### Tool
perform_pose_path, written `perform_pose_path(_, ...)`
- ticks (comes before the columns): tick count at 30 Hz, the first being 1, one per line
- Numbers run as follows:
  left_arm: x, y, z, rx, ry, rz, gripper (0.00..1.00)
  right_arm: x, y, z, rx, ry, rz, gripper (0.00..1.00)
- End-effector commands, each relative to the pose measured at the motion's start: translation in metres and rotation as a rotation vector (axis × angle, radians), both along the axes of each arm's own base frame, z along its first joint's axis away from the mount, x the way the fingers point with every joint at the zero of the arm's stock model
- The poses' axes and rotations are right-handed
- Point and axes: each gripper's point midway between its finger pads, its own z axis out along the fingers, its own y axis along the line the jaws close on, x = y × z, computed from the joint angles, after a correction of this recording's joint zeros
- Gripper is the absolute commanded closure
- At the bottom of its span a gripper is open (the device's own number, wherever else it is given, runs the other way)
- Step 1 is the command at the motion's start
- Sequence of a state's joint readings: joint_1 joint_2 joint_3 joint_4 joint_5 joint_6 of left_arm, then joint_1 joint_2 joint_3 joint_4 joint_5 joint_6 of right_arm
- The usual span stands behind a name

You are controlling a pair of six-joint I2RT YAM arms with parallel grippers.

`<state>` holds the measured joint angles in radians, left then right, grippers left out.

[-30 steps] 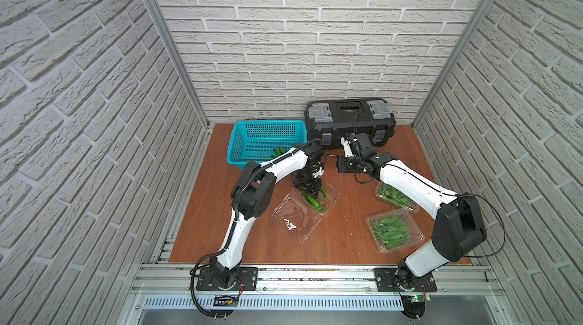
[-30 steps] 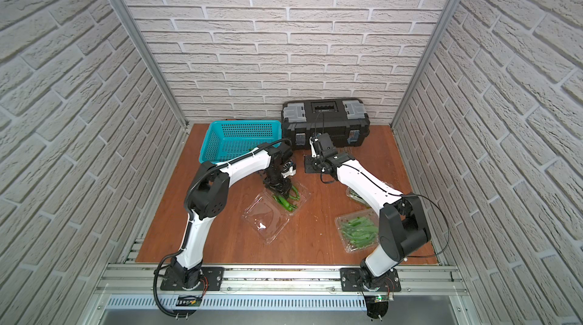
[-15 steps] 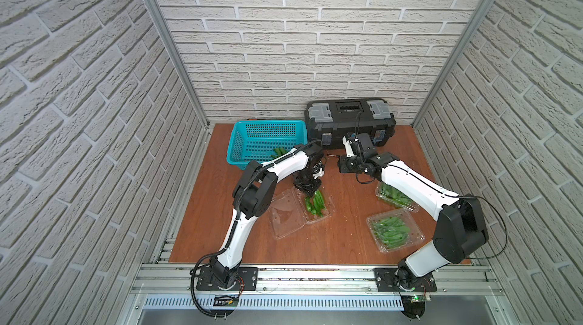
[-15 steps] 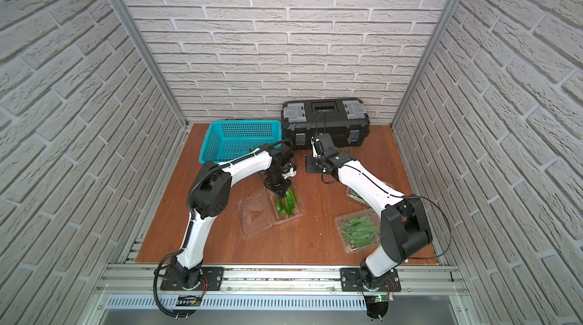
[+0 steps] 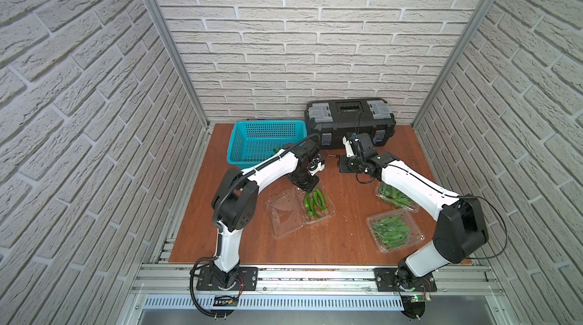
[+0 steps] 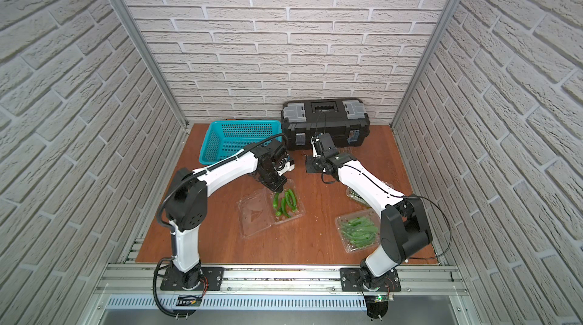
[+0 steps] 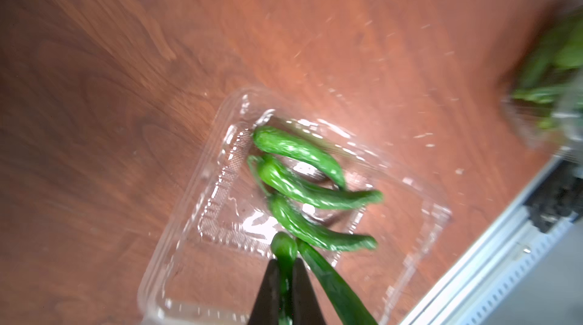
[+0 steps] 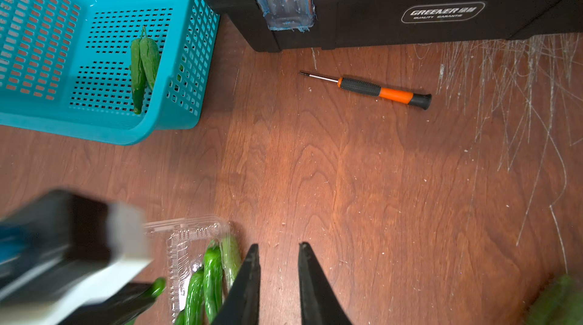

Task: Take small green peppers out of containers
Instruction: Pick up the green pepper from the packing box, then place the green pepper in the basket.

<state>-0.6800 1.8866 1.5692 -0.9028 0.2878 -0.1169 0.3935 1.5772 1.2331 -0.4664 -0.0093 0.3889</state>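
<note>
Next, my left gripper lifts the held pepper outward over the basket's bottom and releases it.
An open clear container (image 5: pixel 282 216) lies mid-table with several small green peppers (image 5: pixel 314 202) in its tray. My left gripper (image 7: pixel 285 263) hangs over the tray's far end, shut on one pepper (image 7: pixel 284 246) whose tip sticks out past the fingertips. Four more peppers (image 7: pixel 296 147) lie loose in the tray (image 7: pixel 202 188). In both top views two other containers (image 5: pixel 394 228) (image 6: pixel 358 228) at the right hold peppers. One of them (image 5: pixel 396 195) lies partly under my right arm. My right gripper (image 8: pixel 279 246) stands open over bare wood, holding nothing.
A teal basket (image 5: pixel 265 140) at the back left holds several peppers (image 8: pixel 143 68). A black toolbox (image 5: pixel 350 118) stands against the back wall. An orange-and-black screwdriver (image 8: pixel 378 88) lies on the wood in front of it. Brick walls close in three sides.
My left gripper has shut on a pepper. The open container has turned on the table, and its lid now lies to the left of the tray. The right arm has not moved.
</note>
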Motion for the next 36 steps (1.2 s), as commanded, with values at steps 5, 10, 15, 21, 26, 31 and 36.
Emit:
perform_pose_path(5, 0.052, 0.027, 0.095, -0.425, -0.124, 0.219, 1.00, 0.000, 0.026, 0.018, 0.113, -0.047, 0.113, 0.76)
perform_pose_path(10, 0.116, 0.088, 0.156, -0.660, -0.253, 0.456, 1.00, -0.014, 0.047, 0.012, 0.140, -0.027, 0.212, 0.76)
perform_pose_path(15, 0.179, 0.170, 0.143, -0.608, -0.363, 0.780, 1.00, -0.035, 0.076, -0.003, 0.135, 0.016, 0.345, 0.75)
perform_pose_path(21, 0.215, 0.242, 0.082, -0.495, -0.366, 1.145, 1.00, -0.060, 0.108, -0.040, 0.070, 0.101, 0.447, 0.75)
perform_pose_path(26, 0.211, 0.243, 0.071, -0.490, -0.362, 1.187, 0.28, -0.075, 0.121, -0.072, -0.005, 0.172, 0.476, 0.73)
perform_pose_path(31, 0.197, 0.224, 0.083, -0.480, -0.398, 1.121, 0.20, -0.083, 0.118, -0.101, -0.108, 0.228, 0.455, 0.71)
perform_pose_path(36, 0.180, 0.206, 0.093, -0.453, -0.449, 1.074, 0.19, -0.087, 0.103, -0.115, -0.205, 0.246, 0.424, 0.70)
